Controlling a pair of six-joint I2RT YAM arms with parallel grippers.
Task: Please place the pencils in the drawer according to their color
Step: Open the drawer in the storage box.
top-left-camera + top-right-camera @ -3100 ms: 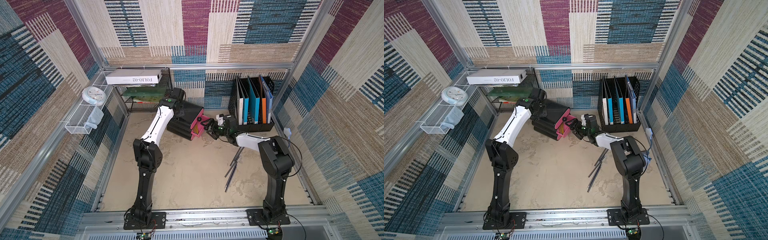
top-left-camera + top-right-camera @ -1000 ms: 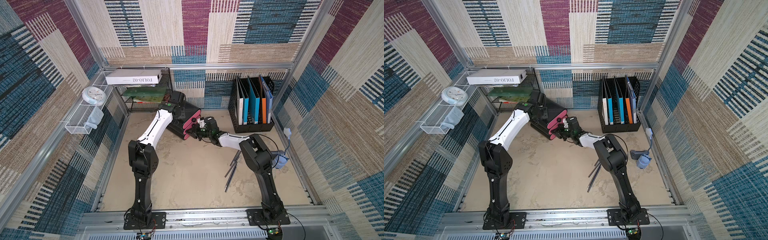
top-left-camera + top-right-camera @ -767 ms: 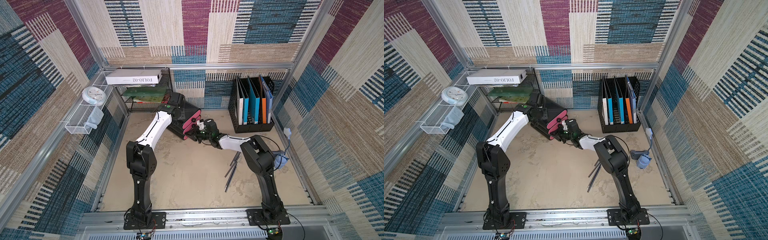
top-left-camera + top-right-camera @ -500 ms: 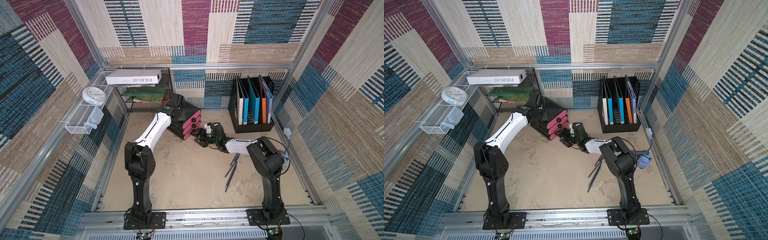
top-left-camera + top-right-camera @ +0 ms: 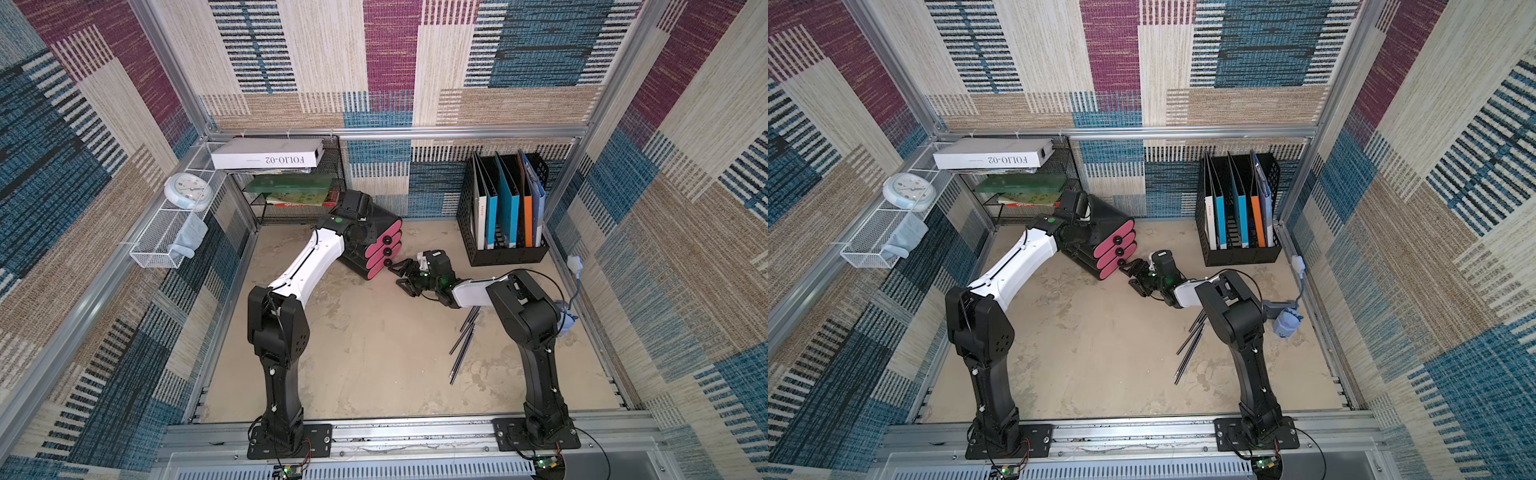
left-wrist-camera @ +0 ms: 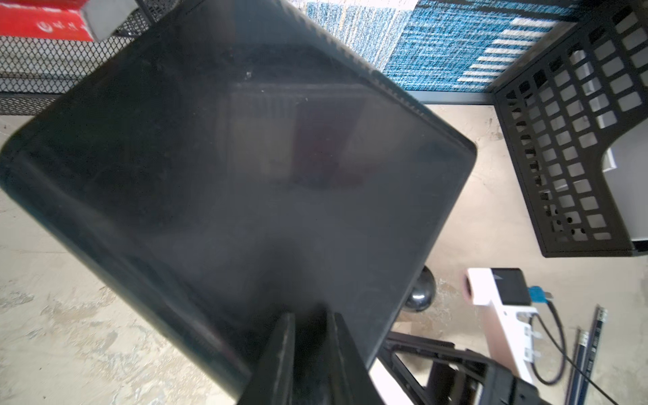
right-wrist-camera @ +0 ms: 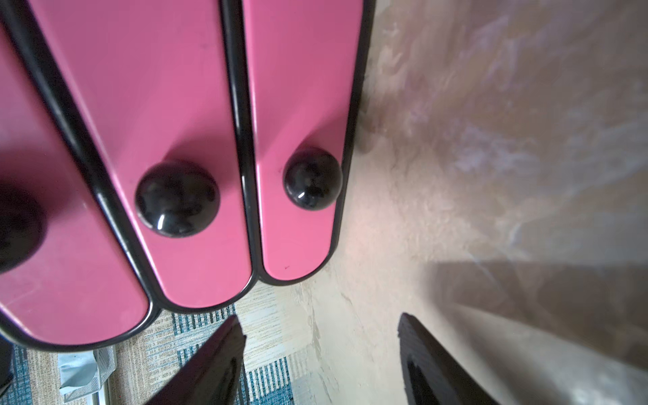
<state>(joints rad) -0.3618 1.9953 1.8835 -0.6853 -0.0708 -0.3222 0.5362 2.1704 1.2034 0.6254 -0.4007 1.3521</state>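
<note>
The lowest pink front is still pushed in, so I will bring my open right gripper toward it and close my fingertips around its black knob (image 5: 388, 262) (image 7: 312, 178).
The drawer (image 5: 376, 249) unit is black with three pink fronts, all pushed in, as both top views show (image 5: 1115, 249). My left gripper (image 6: 310, 315) rests on its black top (image 6: 245, 175), jaws a narrow dark gap apart. My right gripper (image 5: 399, 276) stands open and empty just in front of the lowest front (image 7: 301, 105), its knob (image 7: 312, 179) ahead of the fingers (image 7: 224, 350). Several dark pencils (image 5: 463, 340) lie loose on the floor beside the right arm, also in a top view (image 5: 1190, 345) and the left wrist view (image 6: 592, 350).
A black file holder (image 5: 503, 253) with folders stands at the back right. A mesh shelf (image 5: 291, 208) with books and a white box (image 5: 266, 153) is at the back left. A wire basket (image 5: 166, 245) hangs on the left wall. A blue-grey object (image 5: 565, 322) lies by the right wall.
The drawers have stayed shut, so all three fronts are still flush. My right gripper has opened and backed away from the fronts. The left arm has stayed on the unit.
</note>
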